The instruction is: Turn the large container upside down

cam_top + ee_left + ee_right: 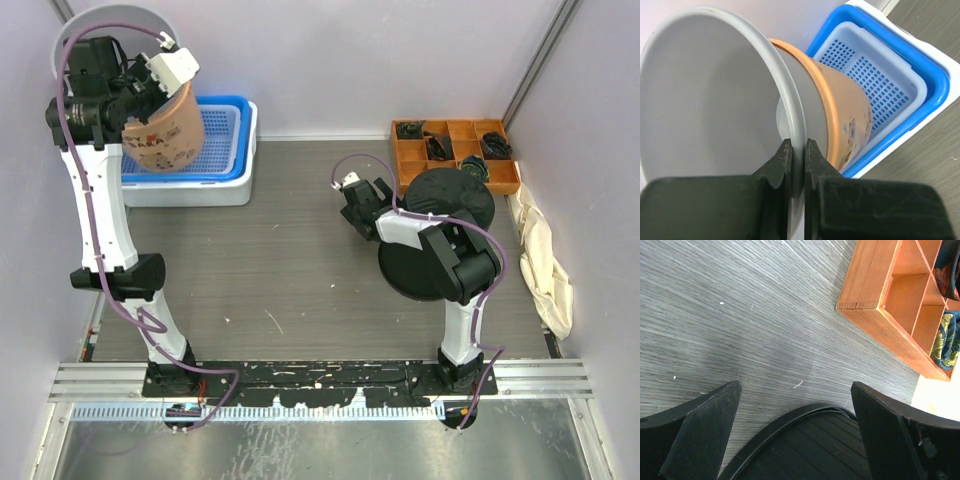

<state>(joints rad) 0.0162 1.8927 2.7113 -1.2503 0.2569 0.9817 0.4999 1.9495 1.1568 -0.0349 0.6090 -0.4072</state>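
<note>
The open tabletop lies below the left gripper and to its right in the top view, so the robot will turn the grey container (705, 100) rim-down and lower it onto the tabletop.
The large grey container (705, 100) is upright, high at the far left, its rim also showing in the top view (100, 18). Its base is nested in an orange patterned bin (850, 120), seen in the top view (165, 135) too. My left gripper (798, 145) is shut on the grey rim, holding only the grey container, while the orange bin stands in the blue basket; the gripper also shows in the top view (135, 95). My right gripper (795, 385) is open and empty, low over the table at the edge of a black round disc (810, 450); in the top view it is mid-table (362, 205).
A blue mesh basket (222, 135) sits in a white tub (190, 192) at back left. An orange wooden divider tray (455, 150) stands at back right, with a black domed object (450, 192) and the black disc (415, 275) in front. A cream cloth (545, 260) lies along the right wall.
</note>
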